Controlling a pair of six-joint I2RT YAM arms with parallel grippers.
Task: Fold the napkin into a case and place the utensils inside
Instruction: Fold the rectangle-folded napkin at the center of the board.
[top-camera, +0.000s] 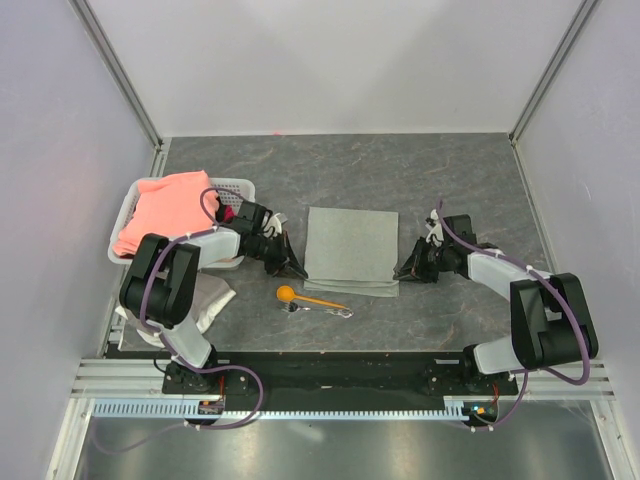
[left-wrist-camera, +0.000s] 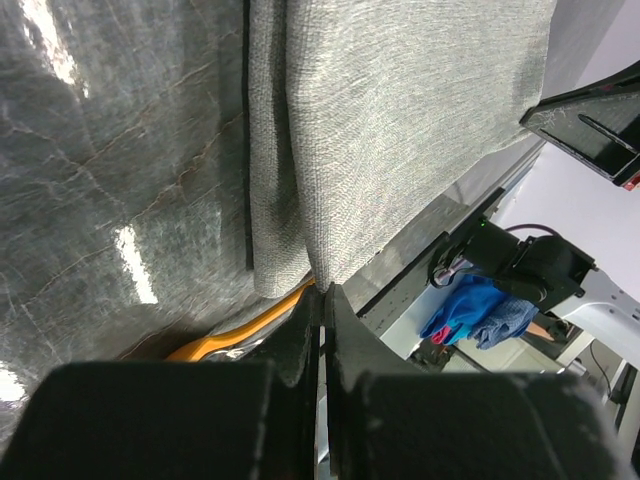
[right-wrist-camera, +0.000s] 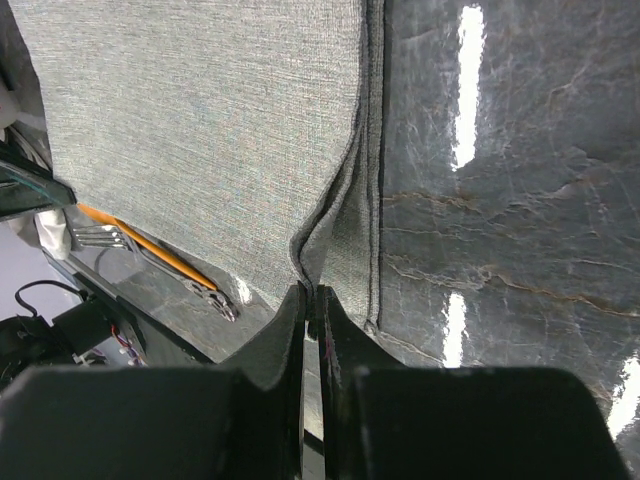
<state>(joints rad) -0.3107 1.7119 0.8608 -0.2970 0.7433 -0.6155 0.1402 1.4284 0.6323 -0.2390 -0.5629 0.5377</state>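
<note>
Next, my right gripper draws the napkin's held corner back over the napkin's uncovered near strip (top-camera: 388, 291) (right-wrist-camera: 348, 272) to cover it, then releases, as the strip lies just back of the gripper.
The light grey napkin (top-camera: 351, 246) lies folded double mid-table with its lower layer showing as a narrow strip along the near edge. My left gripper (top-camera: 297, 271) is shut on the napkin's near left corner (left-wrist-camera: 325, 270). My right gripper (top-camera: 403, 271) is shut on the near right corner (right-wrist-camera: 315, 262). The orange spoon (top-camera: 305, 297) lies just in front of the napkin, its bowl to the left. The silvery fork (top-camera: 326, 309) lies beside it. The spoon's handle shows in the left wrist view (left-wrist-camera: 235, 335) and both utensils show in the right wrist view (right-wrist-camera: 140, 245).
A white plastic basket (top-camera: 238, 187) holding a salmon-pink cloth (top-camera: 165, 210) stands at the left. A whitish-grey rag (top-camera: 212, 302) lies near the left arm's base. The dark marbled table (top-camera: 470, 180) is walled on three sides.
</note>
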